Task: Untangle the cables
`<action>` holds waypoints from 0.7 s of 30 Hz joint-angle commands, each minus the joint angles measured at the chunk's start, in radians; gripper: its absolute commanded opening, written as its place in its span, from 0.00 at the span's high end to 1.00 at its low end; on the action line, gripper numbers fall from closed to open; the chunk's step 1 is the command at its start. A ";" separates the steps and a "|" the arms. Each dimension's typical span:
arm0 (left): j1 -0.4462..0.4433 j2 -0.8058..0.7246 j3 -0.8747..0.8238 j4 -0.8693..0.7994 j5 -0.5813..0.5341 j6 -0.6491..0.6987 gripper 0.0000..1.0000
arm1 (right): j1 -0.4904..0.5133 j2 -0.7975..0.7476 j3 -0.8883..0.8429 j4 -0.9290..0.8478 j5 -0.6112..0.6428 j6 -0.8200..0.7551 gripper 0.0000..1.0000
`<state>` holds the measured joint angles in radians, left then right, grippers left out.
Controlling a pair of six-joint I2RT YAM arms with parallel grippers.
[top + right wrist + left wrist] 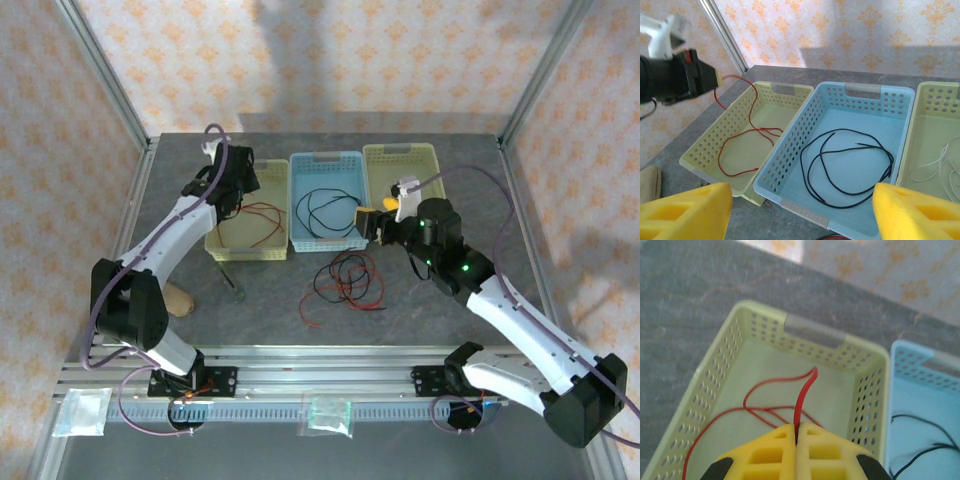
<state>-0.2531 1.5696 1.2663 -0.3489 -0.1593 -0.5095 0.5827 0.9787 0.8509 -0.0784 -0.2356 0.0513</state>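
Note:
The red cable (805,390) goes down toward the pale-green basket's bottom for my left gripper's release next, as its held end is high above its looped rest.
My left gripper (232,190) (796,429) is shut on a red cable (805,390) above the left pale-green basket (248,251) (755,307). The rest of that cable lies looped on the basket floor (747,132). A black cable (325,210) (850,165) is coiled in the blue basket (327,160). Pale white cable (940,165) lies in the right yellow basket (400,152). A tangle of red and black cables (345,280) rests on the table in front of the baskets. My right gripper (378,222) (802,210) hangs open over the blue basket's near rim, holding nothing.
A thin dark tool (232,282) and a tan object (178,298) lie near the left arm. Two clear plastic bags (327,412) (80,410) sit by the front rail. Metal frame posts (105,85) stand at the back corners.

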 commanded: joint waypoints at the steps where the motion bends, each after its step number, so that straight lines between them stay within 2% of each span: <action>1: 0.008 0.026 -0.038 0.040 0.026 -0.052 1.00 | 0.005 -0.034 -0.020 0.040 -0.009 0.018 0.25; 10: 0.009 0.190 0.027 -0.030 0.034 -0.034 1.00 | 0.005 -0.057 -0.053 0.056 0.009 0.047 0.24; 15: 0.016 0.285 0.102 -0.083 0.049 -0.033 1.00 | 0.005 -0.038 -0.058 0.007 0.090 0.120 0.23; 21: 0.020 0.326 0.138 -0.101 0.074 -0.042 0.78 | 0.005 0.024 -0.033 -0.122 0.187 0.249 0.16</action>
<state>-0.2440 1.8877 1.3708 -0.4042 -0.1028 -0.5476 0.5827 0.9737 0.8001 -0.1104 -0.1375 0.2077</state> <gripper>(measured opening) 0.186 0.827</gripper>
